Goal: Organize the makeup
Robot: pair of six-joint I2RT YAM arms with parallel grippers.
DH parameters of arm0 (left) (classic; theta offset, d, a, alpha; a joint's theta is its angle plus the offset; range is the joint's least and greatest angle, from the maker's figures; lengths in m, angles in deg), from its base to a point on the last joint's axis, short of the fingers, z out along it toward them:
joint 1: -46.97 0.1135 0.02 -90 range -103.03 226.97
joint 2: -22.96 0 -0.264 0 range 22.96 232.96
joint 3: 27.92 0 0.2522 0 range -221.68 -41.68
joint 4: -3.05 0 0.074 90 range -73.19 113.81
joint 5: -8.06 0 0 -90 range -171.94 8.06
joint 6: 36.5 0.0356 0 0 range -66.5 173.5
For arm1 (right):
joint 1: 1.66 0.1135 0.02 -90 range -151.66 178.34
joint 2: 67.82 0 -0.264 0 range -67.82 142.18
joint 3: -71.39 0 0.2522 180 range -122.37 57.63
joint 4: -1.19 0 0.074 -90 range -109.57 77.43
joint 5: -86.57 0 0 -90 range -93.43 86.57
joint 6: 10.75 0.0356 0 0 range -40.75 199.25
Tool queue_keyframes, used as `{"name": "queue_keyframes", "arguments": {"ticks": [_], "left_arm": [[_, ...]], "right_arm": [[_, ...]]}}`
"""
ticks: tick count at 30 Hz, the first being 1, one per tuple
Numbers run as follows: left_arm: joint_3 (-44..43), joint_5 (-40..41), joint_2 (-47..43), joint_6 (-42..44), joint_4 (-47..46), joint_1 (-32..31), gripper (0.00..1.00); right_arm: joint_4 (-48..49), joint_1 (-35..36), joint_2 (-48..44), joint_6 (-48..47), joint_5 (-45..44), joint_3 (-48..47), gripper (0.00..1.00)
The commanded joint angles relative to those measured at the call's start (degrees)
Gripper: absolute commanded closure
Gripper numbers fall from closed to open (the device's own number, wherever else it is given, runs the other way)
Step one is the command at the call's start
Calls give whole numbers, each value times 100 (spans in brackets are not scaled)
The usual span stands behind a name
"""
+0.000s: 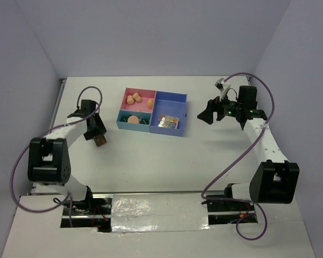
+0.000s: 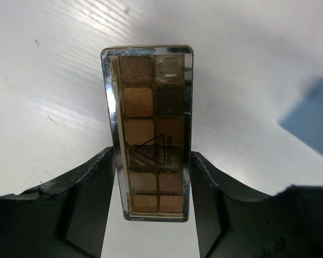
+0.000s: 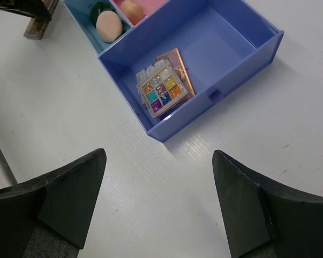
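Note:
I should next move my left gripper across and release the palette in the large blue compartment's empty far part (image 1: 164, 106), to the gripper's right in the top view.
My left gripper (image 2: 153, 161) is shut on a long brown eyeshadow palette (image 2: 149, 129) and holds it above the table, left of the tray; it shows in the top view (image 1: 99, 141). My right gripper (image 1: 207, 115) is open and empty, right of the tray (image 1: 181, 115). The large blue compartment holds a colourful eyeshadow palette (image 3: 163, 88) on top of another. The pink compartment holds three peach egg-shaped sponges (image 1: 134, 99). The light blue compartment holds a round peach puff (image 1: 133, 120) and dark green compacts (image 1: 123, 115).
The pink-and-blue tray stands at the table's middle back. Purple cables loop from both arms. White walls close in the left and right sides. A taped strip lies along the near edge.

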Motion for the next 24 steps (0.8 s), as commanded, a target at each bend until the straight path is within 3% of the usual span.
{"name": "queue_keyframes", "arguments": {"ticks": [1, 7, 11, 16, 24], "left_arm": [[278, -842, -1059, 259, -251, -25, 100], [1034, -2477, -2579, 893, -1165, -385, 100], [1193, -3208, -2679, 1025, -1832, -902, 100], [816, -3744, -1820, 902, -2878, -1659, 100], [-827, -3798, -52, 884, -3038, -2512, 100]], "right_arm": [[148, 10, -122, -36, -10, -149, 13], [139, 10, -43, -1, 43, -202, 13], [130, 10, -7, 34, 104, -255, 13], [122, 10, -86, 16, 104, -237, 13], [166, 10, -368, -54, -1, -35, 13]]}}
